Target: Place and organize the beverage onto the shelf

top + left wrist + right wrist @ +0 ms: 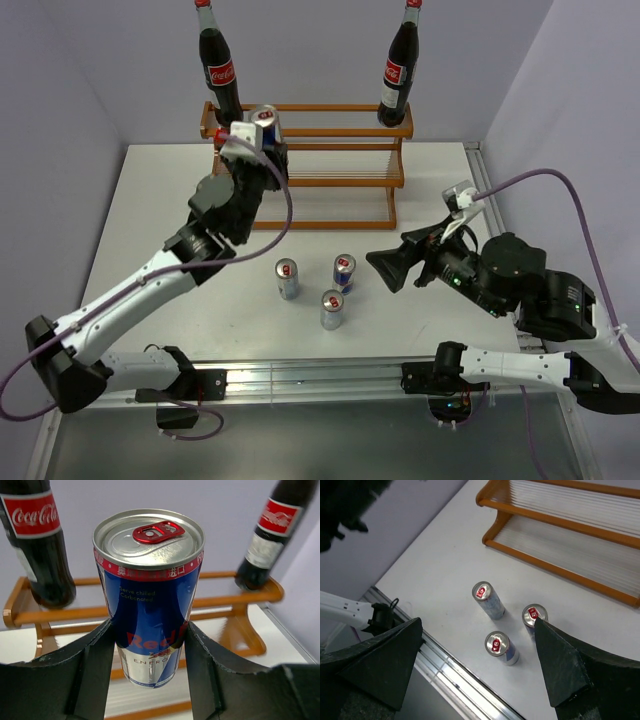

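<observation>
The left gripper should next carry the upright blue-and-silver can outward over the top level of the shelf and let go of it there, because that level is empty beside the nearer cola bottle.
My left gripper is shut on a blue-and-silver can and holds it upright above the middle tier of the wooden shelf. Two cola bottles stand on the top tier, one at the left and one at the right. Three more cans stand on the table: left, right and front. My right gripper is open and empty, hovering just right of these cans, which also show in the right wrist view.
The white table ends in a metal rail at the near edge. Purple walls close in behind and beside the shelf. A purple cable loops above the right arm.
</observation>
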### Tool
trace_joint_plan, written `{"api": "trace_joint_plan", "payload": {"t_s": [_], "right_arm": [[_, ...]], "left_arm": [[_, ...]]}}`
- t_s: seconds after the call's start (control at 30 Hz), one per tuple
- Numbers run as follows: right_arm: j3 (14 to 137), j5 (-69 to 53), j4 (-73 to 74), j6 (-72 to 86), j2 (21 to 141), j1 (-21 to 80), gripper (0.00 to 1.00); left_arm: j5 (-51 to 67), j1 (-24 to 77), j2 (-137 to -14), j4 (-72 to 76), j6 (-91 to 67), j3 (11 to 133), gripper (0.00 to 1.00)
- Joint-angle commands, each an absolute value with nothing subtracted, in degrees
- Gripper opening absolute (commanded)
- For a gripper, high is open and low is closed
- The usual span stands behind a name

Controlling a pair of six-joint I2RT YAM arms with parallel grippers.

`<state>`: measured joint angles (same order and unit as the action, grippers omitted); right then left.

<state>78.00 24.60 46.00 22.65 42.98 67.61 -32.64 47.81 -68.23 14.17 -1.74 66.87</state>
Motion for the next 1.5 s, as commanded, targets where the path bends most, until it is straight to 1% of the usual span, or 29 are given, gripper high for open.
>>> {"api": "trace_joint_plan", "payload": {"t_s": [0.0,0.13,0.33,0.47,0.63,0.83,1.47], "right_arm": [[76.0,25.8,41.2,22.2,41.7,67.4,1.0],[73.5,25.6,39.0,21.7,39.9,67.4,1.0],[72.0,26.4,38.7,21.4,38.8,67.4,1.0],[70.5,27.0,38.6,21.3,38.2,67.3,1.0],[69.0,27.0,36.9,20.8,37.4,67.4,1.0],[67.3,26.3,35.3,19.8,37.1,67.4,1.0],[65.5,26.5,32.3,16.9,38.9,67.3,1.0]], "left_arm": [[-27.6,43.4,-72.5,15.2,-3.5,76.1,0.0],[-25.9,39.3,-80.4,15.0,-3.6,84.5,0.0],[-23.8,35.8,-89.1,15.5,-2.8,93.0,0.0],[-22.0,33.8,-92.6,16.4,-2.3,95.3,0.0],[-19.3,30.9,-96.0,16.4,-2.1,96.6,0.0],[-17.0,29.1,-96.9,19.2,-2.4,94.7,0.0],[-15.5,26.5,-104.1,21.8,-0.8,96.4,0.0]]}}
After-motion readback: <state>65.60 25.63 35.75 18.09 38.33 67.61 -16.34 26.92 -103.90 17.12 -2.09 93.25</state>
